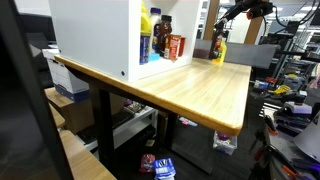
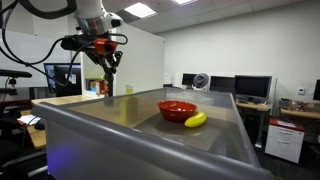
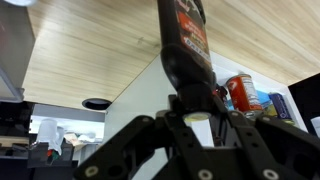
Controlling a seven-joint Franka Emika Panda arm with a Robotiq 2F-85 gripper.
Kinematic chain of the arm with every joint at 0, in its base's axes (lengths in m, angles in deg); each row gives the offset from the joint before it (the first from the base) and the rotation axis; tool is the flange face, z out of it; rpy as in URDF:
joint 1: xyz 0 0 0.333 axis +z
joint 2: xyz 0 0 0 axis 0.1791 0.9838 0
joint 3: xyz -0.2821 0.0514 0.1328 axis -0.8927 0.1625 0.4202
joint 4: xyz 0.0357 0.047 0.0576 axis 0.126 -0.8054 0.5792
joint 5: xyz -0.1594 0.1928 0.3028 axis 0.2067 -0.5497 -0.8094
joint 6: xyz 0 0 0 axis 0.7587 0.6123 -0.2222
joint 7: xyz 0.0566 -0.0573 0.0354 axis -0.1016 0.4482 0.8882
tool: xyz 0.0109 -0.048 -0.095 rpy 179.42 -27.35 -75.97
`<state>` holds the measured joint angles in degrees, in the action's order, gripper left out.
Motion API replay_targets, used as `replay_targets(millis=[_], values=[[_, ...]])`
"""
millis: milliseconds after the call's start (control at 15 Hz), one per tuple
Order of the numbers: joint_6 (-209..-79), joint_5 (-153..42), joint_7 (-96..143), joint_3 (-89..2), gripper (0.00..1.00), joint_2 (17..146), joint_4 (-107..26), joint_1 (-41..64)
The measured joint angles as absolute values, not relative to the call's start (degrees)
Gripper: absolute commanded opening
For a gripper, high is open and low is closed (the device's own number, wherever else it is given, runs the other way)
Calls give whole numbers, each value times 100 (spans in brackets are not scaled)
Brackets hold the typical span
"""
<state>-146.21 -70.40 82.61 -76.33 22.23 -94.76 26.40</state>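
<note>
I need to lower my gripper until the dark bottle stands on the tabletop [image 1: 210, 62] below, beside the yellow bottle, then release the cap end.
My gripper [image 3: 190, 125] is shut on the yellowish cap end of a dark bottle [image 3: 185, 45] with a red and white label. The bottle points down towards the wooden table [image 3: 90, 55]. In both exterior views the gripper [image 1: 219, 36] [image 2: 106, 62] holds the bottle [image 1: 218, 50] [image 2: 108, 82] upright at the table's far end, beside a white open cabinet [image 1: 95, 35]. I cannot tell whether the bottle's base touches the table.
The cabinet holds a yellow bottle [image 1: 146, 28], a dark bottle [image 1: 163, 35] and a red can [image 1: 176, 46] [image 3: 238, 92]. A translucent grey plastic tub [image 2: 230, 145] in front holds a red bowl [image 2: 177, 109] and a banana [image 2: 195, 119]. Desks and monitors stand behind.
</note>
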Motion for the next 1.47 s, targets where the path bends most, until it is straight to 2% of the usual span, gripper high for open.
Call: replay_targets(millis=[667,1267,1333,1467], values=[[-14637,-7472,9287,-8309,8,2508,-9276,2807],[-14756,-7560,9288,-8475,8,2956,-9119,2758],[-14756,-7596,9287,-8474,58,3010,-9085,2757],[-14756,-7631,9274,-8451,62,3074,-9046,2729]])
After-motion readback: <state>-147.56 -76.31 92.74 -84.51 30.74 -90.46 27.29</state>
